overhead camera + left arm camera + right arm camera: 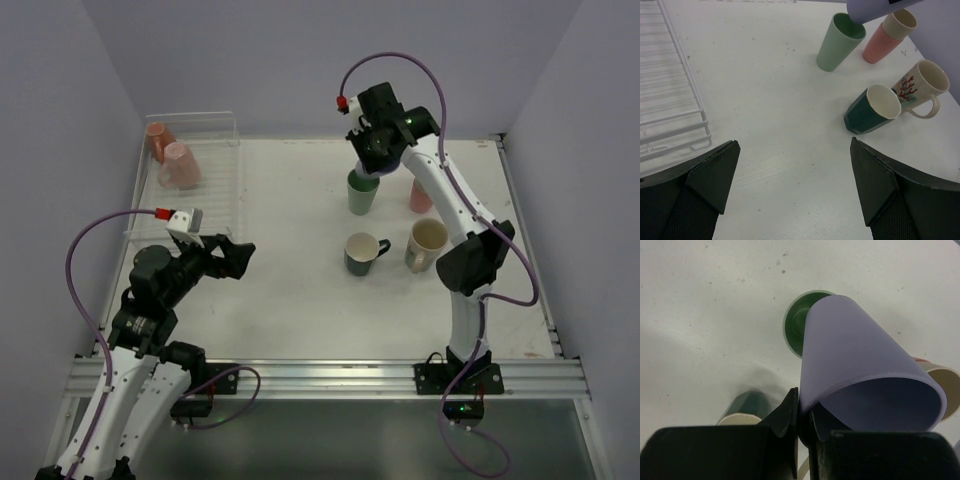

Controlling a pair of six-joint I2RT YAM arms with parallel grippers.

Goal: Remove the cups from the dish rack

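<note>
The green tumbler's opening is empty below, so next I should lower my right gripper, bring the purple tumbler down into it, and let go of the purple tumbler's rim.
My right gripper is shut on the rim of a purple tumbler, one finger inside and one outside. It holds the tumbler tilted just above the open mouth of a green tumbler that stands on the table. The purple tumbler's base also shows in the left wrist view. My left gripper is open and empty, well above the table to the right of the dish rack. Two pinkish tumblers lie in the rack's far corner.
A dark green mug and a cream mug stand near the right arm. A pink tumbler with a beige one in it stands behind them. The rack's wire edge is at my left gripper's left.
</note>
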